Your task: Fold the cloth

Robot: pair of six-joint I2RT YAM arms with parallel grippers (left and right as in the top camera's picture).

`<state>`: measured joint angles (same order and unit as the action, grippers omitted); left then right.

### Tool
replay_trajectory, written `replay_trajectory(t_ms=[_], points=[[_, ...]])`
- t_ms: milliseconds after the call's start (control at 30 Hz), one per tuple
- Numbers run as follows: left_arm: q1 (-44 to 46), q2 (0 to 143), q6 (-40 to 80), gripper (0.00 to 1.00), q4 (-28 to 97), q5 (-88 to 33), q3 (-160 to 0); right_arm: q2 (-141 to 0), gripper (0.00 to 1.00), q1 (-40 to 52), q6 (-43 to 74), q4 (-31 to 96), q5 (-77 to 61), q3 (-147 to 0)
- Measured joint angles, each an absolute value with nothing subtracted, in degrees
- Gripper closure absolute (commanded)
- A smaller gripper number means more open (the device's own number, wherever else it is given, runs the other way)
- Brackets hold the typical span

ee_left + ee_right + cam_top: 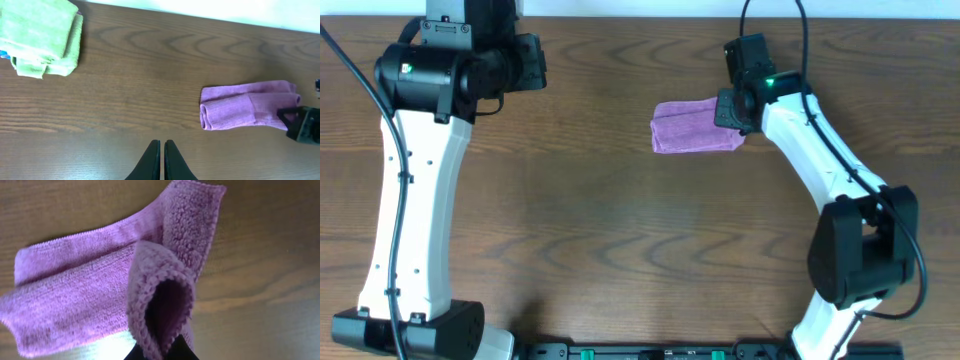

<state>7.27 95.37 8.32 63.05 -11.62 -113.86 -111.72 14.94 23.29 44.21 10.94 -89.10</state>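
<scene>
The cloth's opposite end (665,133) (22,315) is lying flat. My right gripper should next carry the cloth's pinched loop to the left in the overhead view and let go of it over that end.
A purple cloth (688,127) lies partly folded on the wooden table, right of centre at the back. It also shows in the left wrist view (240,106) and fills the right wrist view (90,300). My right gripper (732,122) is shut on the cloth's right edge, which curls up in a loop between the fingers (162,347). My left gripper (161,150) is shut and empty, hovering above bare table well to the left of the cloth (525,60).
A folded green cloth (42,37) lies at the far left in the left wrist view; it does not show in the overhead view. The table's far edge (200,15) meets a white wall.
</scene>
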Motion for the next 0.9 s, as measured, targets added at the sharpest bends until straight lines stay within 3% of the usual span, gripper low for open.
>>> replay_trajectory(t_ms=[500,900], points=[[7.27,95.37,7.01,0.94,62.74,-11.62,-113.84,-119.85,0.98,20.05,21.82,32.03,9.96,-89.10],[7.27,95.37,7.01,0.94,62.76,-11.62,-113.84,-120.01,0.99,22.31,16.23,33.74,6.74,-89.10]])
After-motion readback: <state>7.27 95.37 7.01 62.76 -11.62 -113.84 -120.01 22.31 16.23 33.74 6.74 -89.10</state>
